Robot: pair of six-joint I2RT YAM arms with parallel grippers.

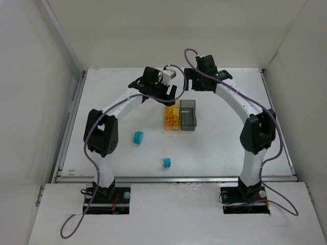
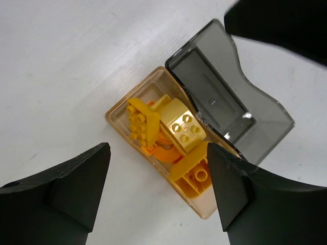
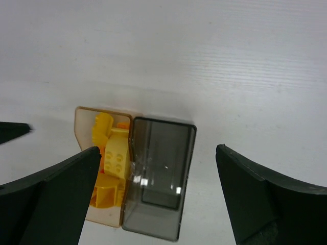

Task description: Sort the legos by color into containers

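The teal lego by the front bar (image 1: 167, 163) lies loose below and back of my right gripper, so my right gripper will swing back past the boxes and go down onto it.
The joined boxes stand mid-table: the amber box (image 1: 172, 127) holds several yellow legos (image 2: 184, 127) and an orange piece (image 2: 164, 149); the smoky grey box (image 1: 188, 116) beside it is empty. Two teal legos lie loose on the table, one (image 1: 138, 137) left of the boxes and one (image 1: 166, 163) nearer the front. My left gripper (image 1: 162, 96) is open and empty above the amber box (image 2: 115, 120). My right gripper (image 1: 190, 84) is open and empty above the far end of the grey box (image 3: 158, 204); its fingertips (image 3: 92, 155) straddle both boxes in the right wrist view.
The white table (image 1: 225, 148) has side walls left and right and a raised rail (image 1: 173, 178) along the front edge. The two grippers hang close together over the boxes; the right one shows as a dark shape (image 2: 278, 23) in the left wrist view.
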